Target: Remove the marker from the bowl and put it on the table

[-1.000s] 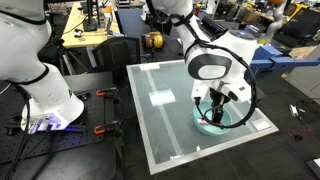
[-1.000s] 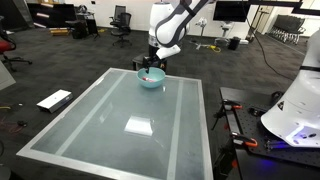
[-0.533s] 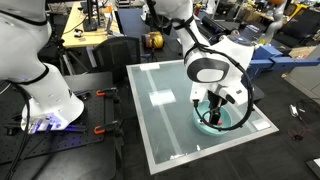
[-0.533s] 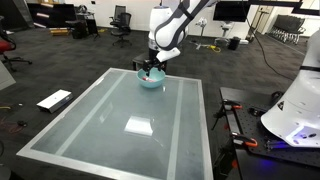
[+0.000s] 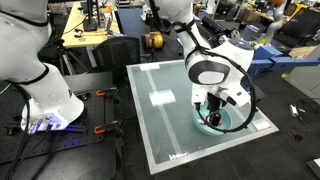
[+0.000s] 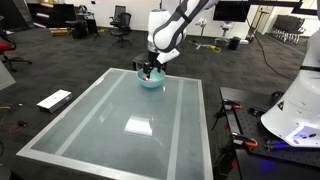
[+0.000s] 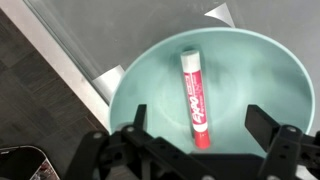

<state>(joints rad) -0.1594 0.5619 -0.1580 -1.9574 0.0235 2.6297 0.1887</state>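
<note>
I will lower my gripper slightly toward the bowl's bottom next and close it from both sides on the marker's near end (image 7: 201, 136), which is below, centred between my open fingers.
A red marker (image 7: 193, 98) lies inside the teal bowl (image 7: 270, 75), pointing away from the wrist camera. My gripper (image 7: 199, 122) is open, its two fingers standing on either side of the marker's near end, well above the bowl's floor. In both exterior views the gripper (image 5: 212, 113) (image 6: 149, 70) reaches down into the bowl (image 5: 232, 123) (image 6: 155, 82), which sits near a corner of the pale grey-green table (image 5: 170, 120) (image 6: 130, 125). The marker is only partly hidden by the gripper in the exterior views.
The table's light rim and edge (image 7: 75, 70) run close beside the bowl, with dark floor beyond. A white robot base (image 5: 45, 95) stands beside the table, another (image 6: 298, 110) shows in an exterior view. Workbenches and chairs (image 5: 95, 30) are behind.
The gripper has shifted slightly over the bowl and sunk a little lower. The bowl has not moved.
</note>
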